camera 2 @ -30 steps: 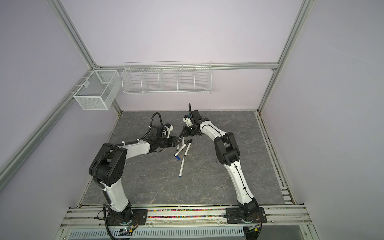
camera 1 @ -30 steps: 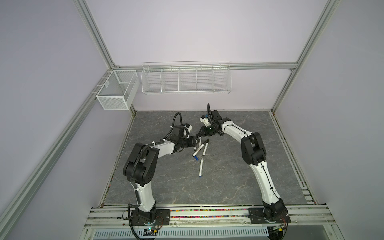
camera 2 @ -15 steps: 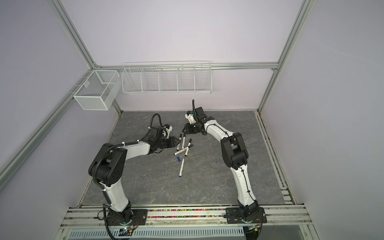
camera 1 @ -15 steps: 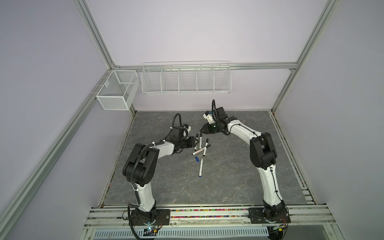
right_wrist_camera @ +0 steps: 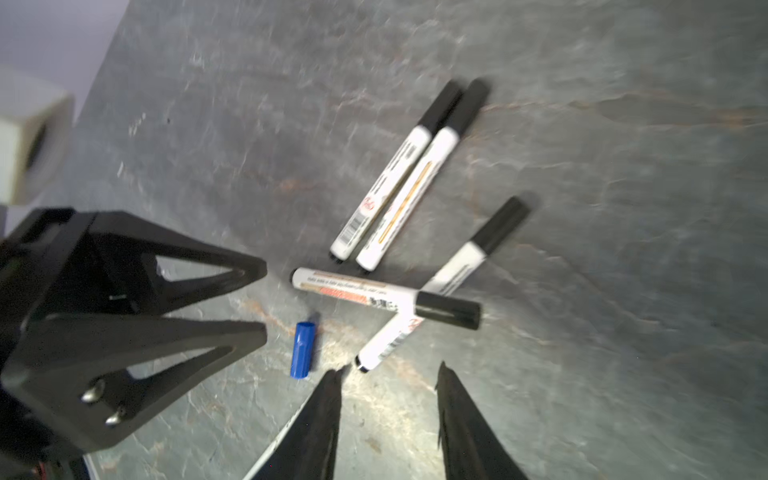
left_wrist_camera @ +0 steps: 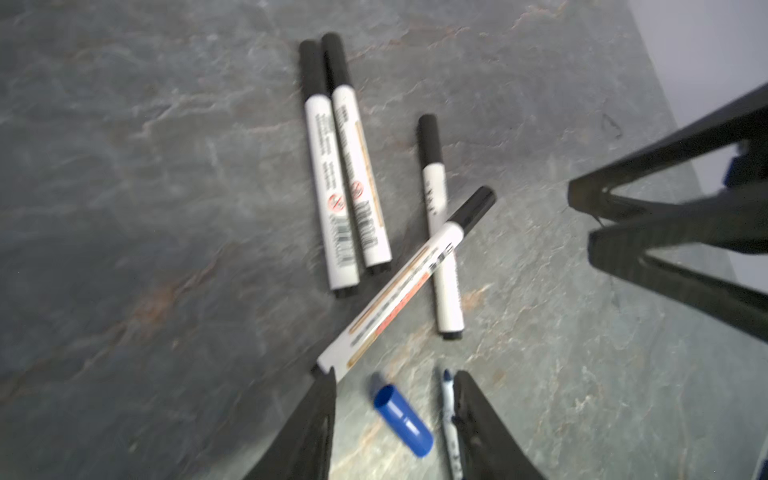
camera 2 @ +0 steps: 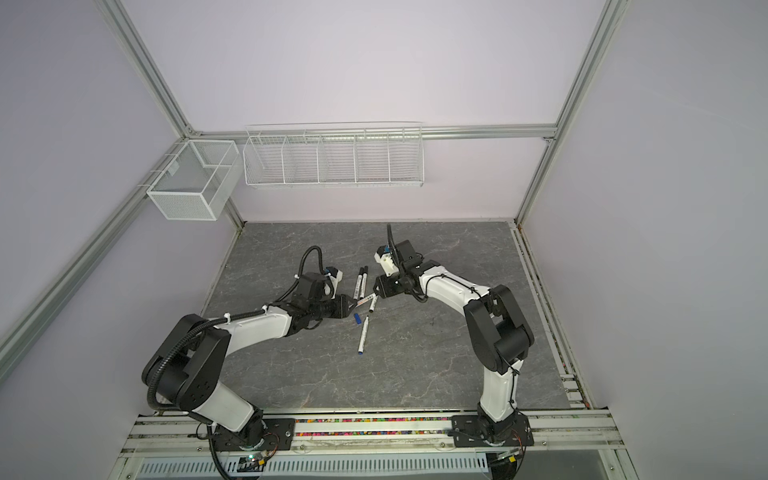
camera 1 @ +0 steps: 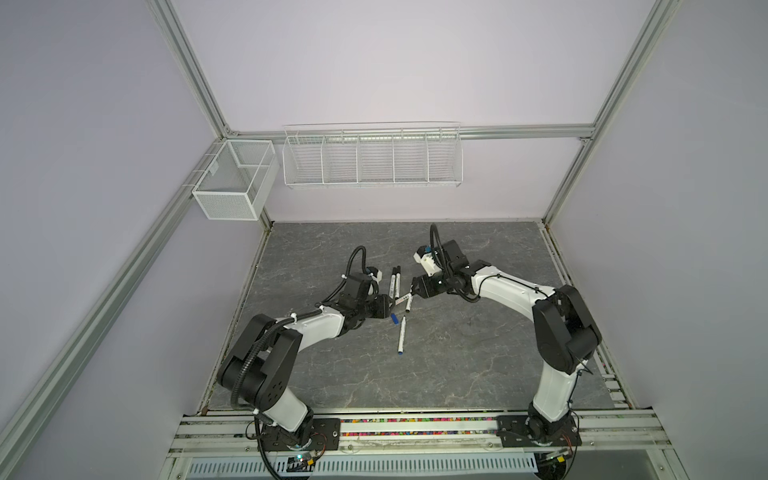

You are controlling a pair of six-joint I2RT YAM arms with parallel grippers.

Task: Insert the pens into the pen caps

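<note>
Next, my left gripper comes back and down over the uncapped blue pen's white body point(camera 1: 401, 336) point(left_wrist_camera: 453, 453) to close, because that body lies clear of the capped pens.
Two capped black pens point(left_wrist_camera: 332, 178) point(camera 1: 395, 282) lie side by side on the slate. A third capped pen point(left_wrist_camera: 440, 257) lies under a fourth point(left_wrist_camera: 415, 286) point(right_wrist_camera: 374, 297) point(camera 2: 365, 300), which spans the gap between both grippers. The blue pen cap point(left_wrist_camera: 401, 419) point(right_wrist_camera: 302, 349) point(camera 1: 393, 319) rests on the table between the fingers of my open left gripper point(left_wrist_camera: 395, 374) point(camera 1: 390, 311). The uncapped blue pen point(left_wrist_camera: 449, 415) point(camera 1: 401, 336) lies beside one finger. My right gripper point(right_wrist_camera: 390, 370) point(camera 1: 413, 286) faces the left one, open and holding nothing.
A wire mesh bin point(camera 1: 232, 183) hangs on the left wall frame. A long wire basket point(camera 1: 372, 156) hangs on the back wall. Aluminium rails point(camera 1: 415, 428) edge the front of the slate table point(camera 1: 457, 353).
Both grippers have come lower over the pens and the right arm's elbow has swung to the right. The right jaws stand wider, and a capped black pen now lies across another.
</note>
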